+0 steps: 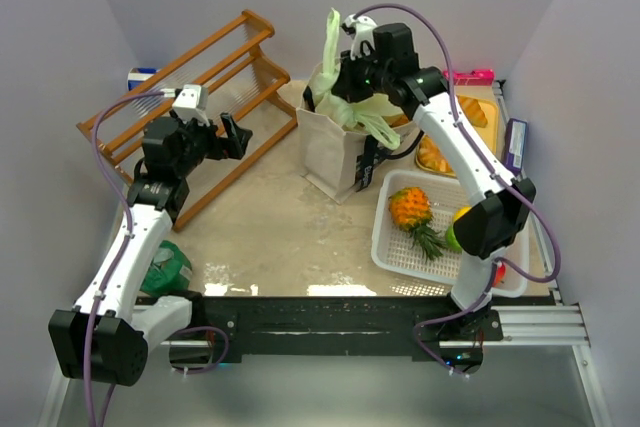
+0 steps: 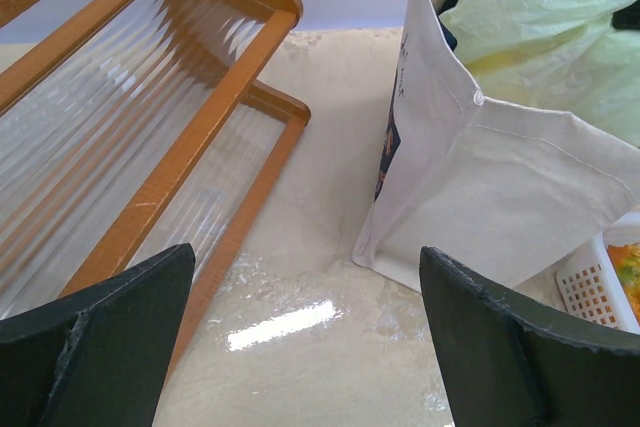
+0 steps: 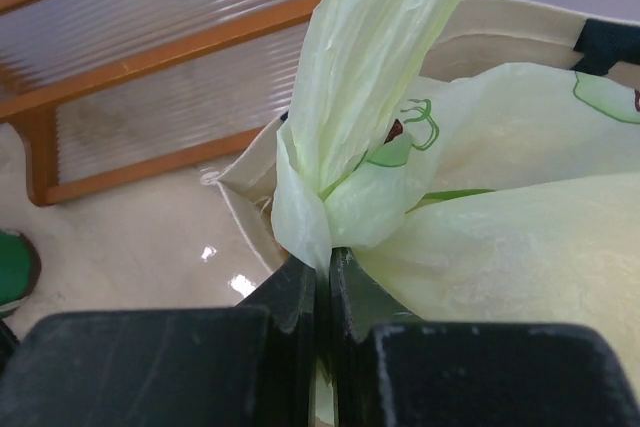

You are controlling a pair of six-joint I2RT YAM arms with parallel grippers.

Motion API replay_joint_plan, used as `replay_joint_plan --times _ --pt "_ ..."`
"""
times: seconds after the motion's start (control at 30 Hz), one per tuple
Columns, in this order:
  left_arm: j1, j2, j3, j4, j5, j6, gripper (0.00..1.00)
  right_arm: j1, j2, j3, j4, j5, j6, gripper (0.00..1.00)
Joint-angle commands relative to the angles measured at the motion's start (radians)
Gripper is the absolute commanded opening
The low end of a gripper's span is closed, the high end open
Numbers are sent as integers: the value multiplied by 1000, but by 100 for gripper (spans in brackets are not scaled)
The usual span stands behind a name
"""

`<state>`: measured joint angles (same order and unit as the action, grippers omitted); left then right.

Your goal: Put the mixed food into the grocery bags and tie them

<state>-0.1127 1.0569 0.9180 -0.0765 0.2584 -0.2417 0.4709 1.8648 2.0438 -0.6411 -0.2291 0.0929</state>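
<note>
My right gripper brings the plastic bag away from the wooden rack and slightly away from my base next, over the tote's middle (image 1: 361, 112) (image 3: 510, 210).
The beige canvas tote (image 1: 328, 155) stands upright at the table's middle back. The pale green plastic bag (image 1: 368, 107) sits inside it, with one twisted handle (image 1: 331, 35) standing straight up. My right gripper (image 3: 322, 262) is shut on the plastic bag (image 3: 500, 247) just below a knot (image 3: 320, 202), above the tote's rim (image 3: 520, 22). My left gripper (image 2: 305, 317) hangs open over bare table, left of the tote (image 2: 500, 187), with nothing between its fingers. In the top view it (image 1: 232, 137) is by the wooden rack. No mixed food shows; the bags' insides are hidden.
A wooden rack (image 1: 190, 97) lies tilted at the back left. A white mesh basket (image 1: 400, 247) at the right holds a pineapple (image 1: 410, 209) and a yellow-green fruit (image 1: 458, 227). A dark green bundle (image 1: 165, 269) lies near the left arm's base. Orange-yellow food (image 1: 440, 152) sits behind the right arm.
</note>
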Motion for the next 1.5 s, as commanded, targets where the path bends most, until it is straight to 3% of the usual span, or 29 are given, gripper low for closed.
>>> replay_joint_plan --times 0.0,0.1,0.2,0.37,0.57,0.7,0.73,0.8,0.83,0.93,1.07,1.23,1.47 --pt "1 3 2 32 16 13 100 -3 -47 4 43 18 94 0" --pt "1 3 2 32 18 10 100 -63 37 48 -11 181 116 0" --pt "1 3 1 34 18 12 100 -133 114 84 -54 194 143 0" --pt "1 6 -2 40 35 22 100 -144 260 46 -100 228 134 0" --pt "-1 5 -4 47 44 38 100 -146 192 -111 -19 172 154 0" --pt "-2 -6 -10 56 44 42 100 -144 126 -85 -32 155 156 0" --pt "-2 -14 -14 61 45 39 100 -144 113 -76 -38 148 153 10" --pt "-2 -18 -13 61 42 35 100 -146 53 -70 -45 117 140 42" --pt "-2 -21 -7 60 41 27 100 -144 28 -74 -43 106 134 72" --pt "2 -23 31 44 -5 9 100 -149 -55 -86 -43 134 108 99" --pt "33 0 114 -38 -62 -21 100 -245 -128 -86 -55 120 122 99" --pt "104 -14 150 -68 -5 -77 100 -356 -307 -186 -9 156 151 99" --pt "104 -123 196 -225 -189 -41 100 -362 -741 -666 298 368 145 99"
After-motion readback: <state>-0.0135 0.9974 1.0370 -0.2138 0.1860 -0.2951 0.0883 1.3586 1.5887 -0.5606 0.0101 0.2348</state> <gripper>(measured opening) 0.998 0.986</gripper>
